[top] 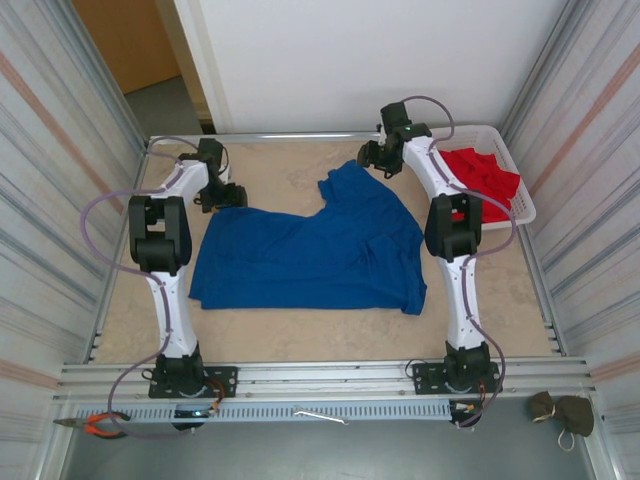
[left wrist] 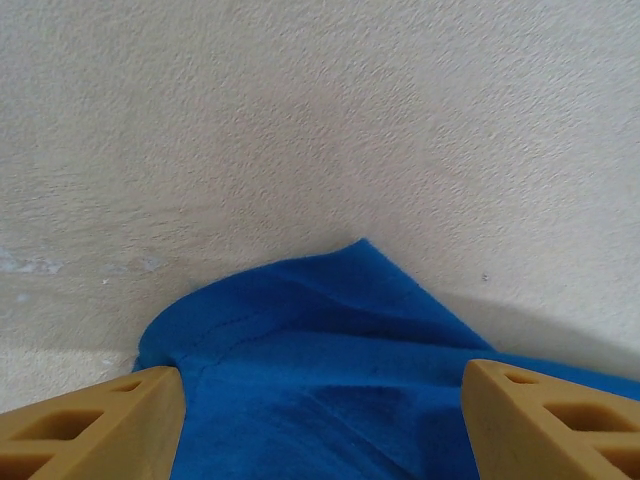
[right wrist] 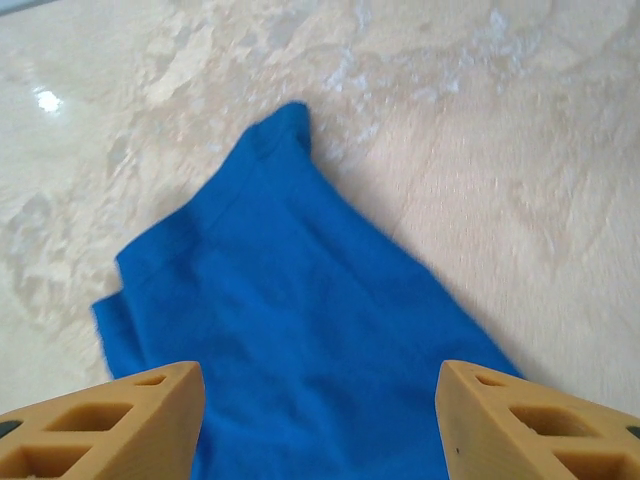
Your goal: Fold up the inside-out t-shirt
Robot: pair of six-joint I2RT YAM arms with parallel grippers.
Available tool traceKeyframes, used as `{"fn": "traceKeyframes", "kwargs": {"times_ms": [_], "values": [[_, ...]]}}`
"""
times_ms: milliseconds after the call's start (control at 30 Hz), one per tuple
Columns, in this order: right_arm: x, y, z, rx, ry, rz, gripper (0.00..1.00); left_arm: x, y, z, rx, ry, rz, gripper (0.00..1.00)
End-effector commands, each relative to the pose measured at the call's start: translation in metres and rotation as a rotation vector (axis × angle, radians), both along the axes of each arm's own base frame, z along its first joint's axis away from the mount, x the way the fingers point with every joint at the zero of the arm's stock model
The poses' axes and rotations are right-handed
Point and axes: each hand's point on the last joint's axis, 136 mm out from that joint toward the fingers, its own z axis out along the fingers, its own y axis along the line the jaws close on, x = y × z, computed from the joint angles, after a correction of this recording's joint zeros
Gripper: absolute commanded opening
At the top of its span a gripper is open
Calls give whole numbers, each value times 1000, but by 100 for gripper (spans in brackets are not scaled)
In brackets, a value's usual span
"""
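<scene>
I need to lower my right gripper and move it away from my base onto the far corner of the flap before I fold the t-shirt.
The inside-out t-shirt (top: 310, 250) lies spread on the table, royal blue, with one flap reaching toward the back right. My left gripper (top: 226, 195) hovers at the shirt's back-left corner. In the left wrist view that gripper (left wrist: 320, 425) is open, its tan fingers (left wrist: 95, 420) wide apart with a pointed corner of the t-shirt (left wrist: 330, 350) lying between them. My right gripper (top: 370, 157) is at the tip of the back flap. In the right wrist view it (right wrist: 320, 425) is also open, fingers (right wrist: 545, 425) straddling the t-shirt's hemmed corner (right wrist: 290, 300). Neither grips the cloth.
A white basket (top: 520, 195) holding a red garment (top: 485, 172) stands at the back right, beside the right arm. Corrugated walls close in both sides. Pliers (top: 100, 425) and a small olive object (top: 562, 412) lie beyond the metal rail at the near edge.
</scene>
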Motion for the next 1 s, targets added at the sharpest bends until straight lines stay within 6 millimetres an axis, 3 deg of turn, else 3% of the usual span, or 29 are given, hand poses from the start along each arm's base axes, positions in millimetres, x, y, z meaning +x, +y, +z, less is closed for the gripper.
{"fn": "traceKeyframes", "kwargs": {"times_ms": [0,300,633,733,967], "values": [[14,2,-16,-51,-18,28,62,0,5,4,25,1,-21,73],[54,14,-43,-23,-130,28,64,-2,4,1,-15,1,-9,73],[62,54,-51,36,-184,108,62,-1,10,4,-56,-12,19,74],[60,53,-53,43,-170,107,57,2,13,4,-65,-14,25,74],[54,53,-58,65,-137,117,34,10,14,8,-79,-23,21,74]]}}
